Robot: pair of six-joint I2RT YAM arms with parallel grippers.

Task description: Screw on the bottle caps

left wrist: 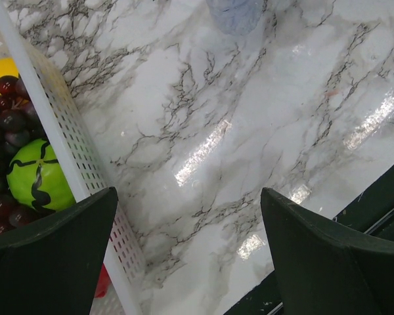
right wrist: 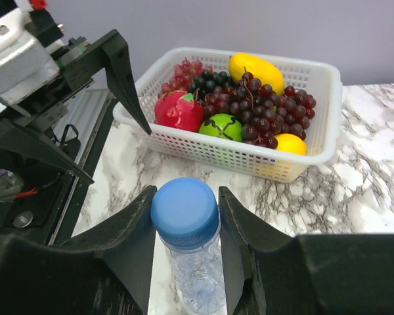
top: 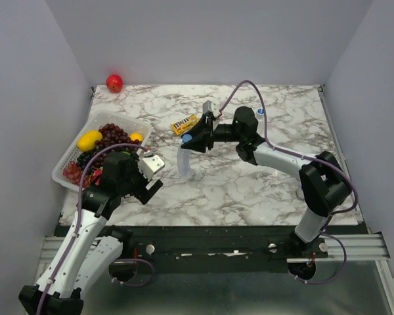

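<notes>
The right gripper moves down slightly next and releases the cap, which already sits on the neck, since the marble under the bottle's base [top: 185,177] [right wrist: 205,310] lies below the gripper.
A slim clear bottle [top: 184,164] stands upright on the marble table, left of centre. A blue cap [top: 186,139] sits on its neck. My right gripper [top: 194,140] reaches in from the right with its fingers closed on the cap. In the right wrist view the cap [right wrist: 184,210] sits between both fingers [right wrist: 134,230], above the bottle body [right wrist: 200,279]. My left gripper [top: 154,176] is open and empty, low over the table near the bottle's left. Its wrist view shows bare marble between the jaws [left wrist: 187,197] and the bottle's base [left wrist: 235,13] at the top edge. The other bottles and caps are not clearly visible.
A white basket [top: 65,164] of grapes, lemons and other fruit stands at the left; its wall [left wrist: 65,131] is beside my left finger. A red apple [top: 114,83] lies at the back left corner. A yellow candy packet [top: 184,123] lies behind the bottle.
</notes>
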